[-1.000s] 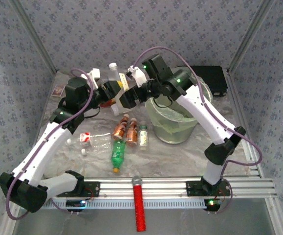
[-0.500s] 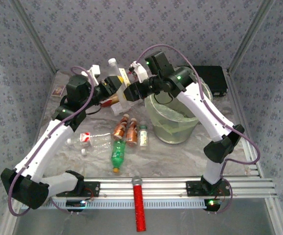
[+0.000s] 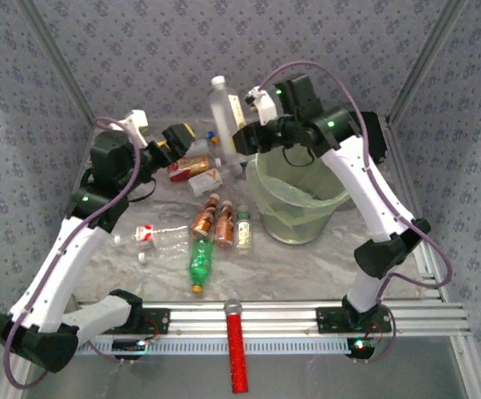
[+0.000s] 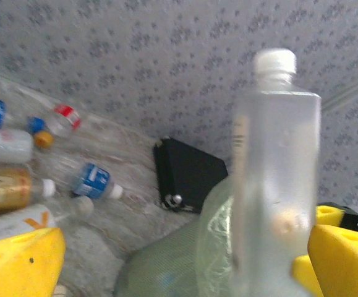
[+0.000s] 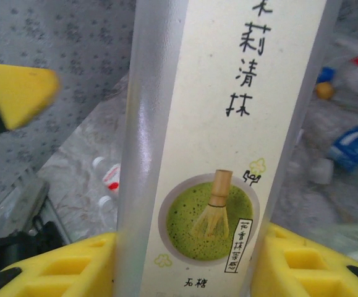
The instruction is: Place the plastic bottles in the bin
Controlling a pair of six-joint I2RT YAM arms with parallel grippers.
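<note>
I will next move my right gripper over to the bin's opening (image 3: 296,180) and tilt down into it to release the matcha bottle, because the bottle is still beside the bin's rim.
A tall clear bottle (image 3: 223,111) with a white cap and a matcha label (image 5: 222,142) stands upright, my right gripper (image 3: 240,139) shut on its lower body, just left of the pale-green bin (image 3: 295,219). In the right wrist view my right gripper (image 5: 188,272) presses its yellow pads (image 5: 61,266) on both sides of it. My left gripper (image 3: 177,139) is open and apart from it, to the left. The left wrist view has this bottle (image 4: 277,179) ahead of my left gripper (image 4: 179,266), above the bin (image 4: 179,266). Green (image 3: 200,261), copper-orange (image 3: 204,219) and clear bottles (image 3: 153,237) lie on the table.
More bottles (image 3: 193,168) lie at the back behind the left gripper, with a blue-labelled one (image 4: 94,180) among them. A black case (image 3: 365,133) sits behind the bin. A red stick (image 3: 237,349) lies across the front rail. A small card (image 3: 99,153) is at the far left.
The left gripper opened, let go of the tall bottle and drew back left. The right gripper closed on the bottle and carried it up and right, nearer the bin.
</note>
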